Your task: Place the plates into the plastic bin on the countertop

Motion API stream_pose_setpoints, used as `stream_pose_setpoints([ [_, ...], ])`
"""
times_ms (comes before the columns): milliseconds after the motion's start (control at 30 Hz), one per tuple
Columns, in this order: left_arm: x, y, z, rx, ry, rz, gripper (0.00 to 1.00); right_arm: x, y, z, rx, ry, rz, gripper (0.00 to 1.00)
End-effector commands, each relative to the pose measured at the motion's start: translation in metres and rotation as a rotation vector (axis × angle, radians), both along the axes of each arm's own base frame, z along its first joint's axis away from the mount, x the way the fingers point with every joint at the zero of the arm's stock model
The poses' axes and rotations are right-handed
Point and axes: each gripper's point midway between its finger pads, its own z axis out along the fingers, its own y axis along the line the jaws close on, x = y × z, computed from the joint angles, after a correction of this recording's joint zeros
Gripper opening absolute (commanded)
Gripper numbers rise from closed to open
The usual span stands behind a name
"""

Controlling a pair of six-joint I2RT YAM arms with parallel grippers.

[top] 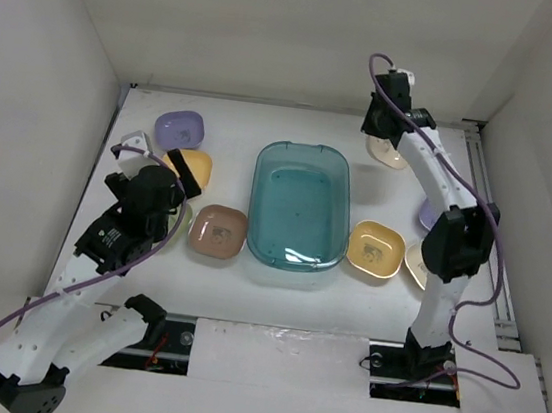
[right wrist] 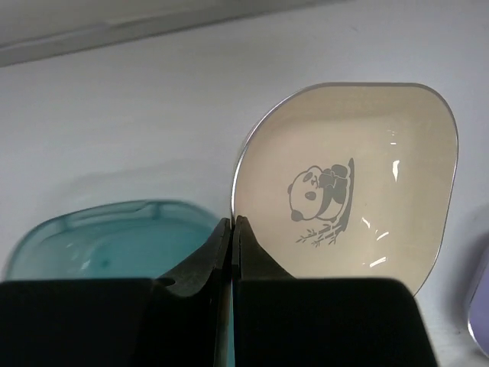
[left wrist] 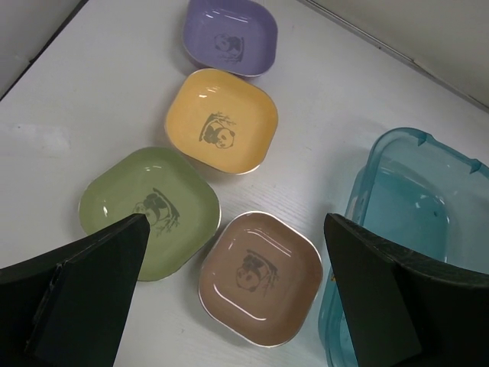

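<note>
The cream plate hangs outside the bin, so my right gripper moves to the left in the top view and back next, then down into the empty bin.
The teal plastic bin (top: 299,204) stands mid-countertop and looks empty. My right gripper (top: 384,129) is shut on the rim of a cream plate (top: 391,156) (right wrist: 351,183), held up beyond the bin's far right corner; the bin's end (right wrist: 114,237) shows to its left. My left gripper (top: 159,162) is open and empty, hovering over the left group. In the left wrist view, its fingers (left wrist: 92,290) straddle the pink-brown plate (left wrist: 260,275), with green (left wrist: 149,206), orange-yellow (left wrist: 221,118) and purple (left wrist: 229,34) plates beyond. The bin (left wrist: 412,206) is at the right.
Right of the bin lie an orange-yellow plate (top: 375,249), a cream plate (top: 415,264) and a purple plate (top: 426,217), the last two partly hidden by the right arm. White walls enclose the countertop (top: 275,297) on three sides.
</note>
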Motion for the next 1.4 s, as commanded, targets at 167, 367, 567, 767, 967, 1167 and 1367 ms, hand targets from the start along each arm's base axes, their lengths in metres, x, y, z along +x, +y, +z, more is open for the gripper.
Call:
stream_pose_setpoints([
  [167, 0.006, 0.009, 0.003, -0.008, 0.007, 0.108, 1.00, -0.092, 0.138, 0.094, -0.066, -0.185, 0.237, 0.00],
  [367, 0.008, 0.030, 0.001, -0.097, -0.006, 0.175, 1.00, -0.130, 0.204, 0.028, -0.075, -0.061, 0.283, 0.00],
  [567, 0.011, 0.001, -0.025, -0.184, 0.086, 0.056, 1.00, -0.148, 0.219, -0.027, -0.123, 0.029, 0.274, 0.00],
  [767, 0.004, -0.038, -0.100, -0.384, 0.269, 0.000, 1.00, -0.156, 0.217, -0.050, -0.103, 0.046, 0.286, 0.11],
  [967, -0.012, -0.055, -0.158, -0.449, 0.367, 0.026, 1.00, -0.166, 0.228, -0.037, -0.065, 0.006, 0.326, 0.73],
  [1167, -0.011, -0.051, -0.186, -0.414, 0.423, 0.068, 0.96, -0.181, 0.245, -0.011, -0.031, -0.044, 0.398, 0.74],
  [1367, -0.019, -0.045, -0.203, -0.419, 0.456, 0.126, 0.86, -0.190, 0.233, 0.018, 0.003, -0.099, 0.407, 0.75],
])
